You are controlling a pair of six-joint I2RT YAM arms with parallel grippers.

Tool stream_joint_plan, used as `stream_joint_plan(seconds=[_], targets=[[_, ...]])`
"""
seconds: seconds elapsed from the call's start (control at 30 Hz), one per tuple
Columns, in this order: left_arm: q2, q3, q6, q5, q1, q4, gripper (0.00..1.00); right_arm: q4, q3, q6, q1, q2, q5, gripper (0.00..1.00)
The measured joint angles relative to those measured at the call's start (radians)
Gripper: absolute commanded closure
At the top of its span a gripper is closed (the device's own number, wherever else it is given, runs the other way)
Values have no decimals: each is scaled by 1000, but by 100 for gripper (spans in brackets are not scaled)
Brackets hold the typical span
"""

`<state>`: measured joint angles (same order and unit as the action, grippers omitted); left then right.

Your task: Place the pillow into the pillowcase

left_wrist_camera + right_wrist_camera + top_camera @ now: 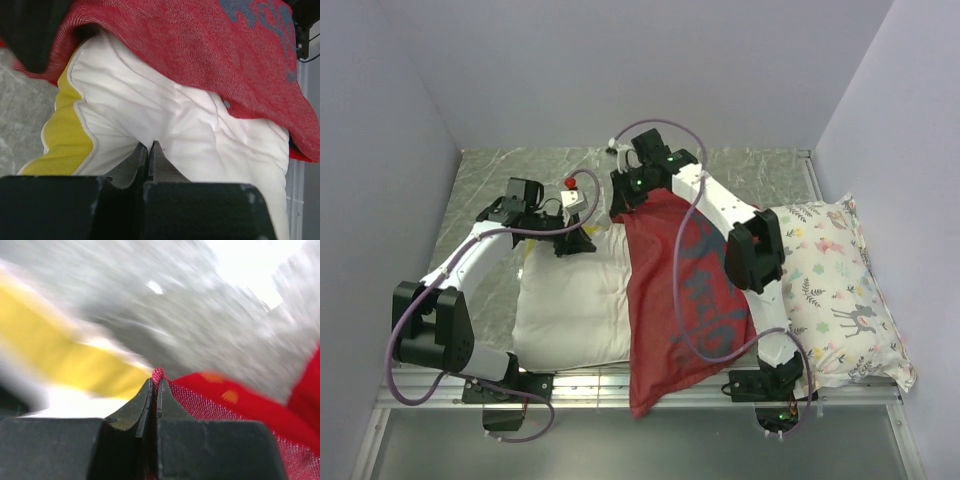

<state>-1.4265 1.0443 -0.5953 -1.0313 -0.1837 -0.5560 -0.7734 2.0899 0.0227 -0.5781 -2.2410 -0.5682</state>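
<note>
The pillowcase's dull marked side faces up, so my right gripper should next lift, swing back and lower the pillowcase's edge toward the metal bar [612,377] to release it flipped.
The white pillow [570,300] lies on the table left of centre, its yellow strip [65,130] along the far edge. The red pillowcase [685,300] drapes over the pillow's right part and hangs past the table's near edge, dull side with grey marks up. My left gripper [582,243] is shut, pinching a fold of the pillow's white cover [150,144] near its far edge. My right gripper [625,197] is shut on the pillowcase's far edge [157,374] and holds it lifted above the pillow's far right corner. The right wrist view is motion-blurred.
A white floral animal-print pillow [840,290] lies at the right side of the marble-patterned table [510,180]. Grey walls close in left, back and right. A metal rail [620,385] runs along the near edge.
</note>
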Motion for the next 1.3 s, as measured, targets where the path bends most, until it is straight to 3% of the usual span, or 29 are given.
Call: stream_joint_plan(seconds=[0.3, 0.47, 0.6, 0.73, 0.83, 0.93, 1.07, 1.2, 1.23, 1.3], targets=[[-10, 18, 162, 17, -29, 143, 100, 223, -38, 224, 0, 154, -193, 100], [-10, 51, 406, 32, 1, 307, 100, 259, -7, 280, 18, 155, -179, 100], [-11, 183, 576, 73, 46, 412, 100, 314, 122, 323, 59, 156, -121, 100], [0, 335, 617, 121, 66, 524, 100, 407, 237, 349, 101, 208, -58, 100], [69, 334, 572, 138, 65, 553, 100, 445, 229, 354, 105, 304, -59, 100], [190, 244, 425, 137, 49, 501, 100, 462, 68, 322, 72, 460, -89, 100], [313, 47, 166, 119, -12, 321, 95, 437, -319, 232, -48, 663, -143, 100], [301, -108, -81, 94, -38, 63, 65, 381, -737, 126, -174, 719, -191, 100], [282, -130, -130, 89, -39, -9, 51, 356, -816, 112, -189, 702, -202, 100], [250, -156, -225, 74, -42, -178, 41, 310, -931, 97, -194, 661, -213, 100]])
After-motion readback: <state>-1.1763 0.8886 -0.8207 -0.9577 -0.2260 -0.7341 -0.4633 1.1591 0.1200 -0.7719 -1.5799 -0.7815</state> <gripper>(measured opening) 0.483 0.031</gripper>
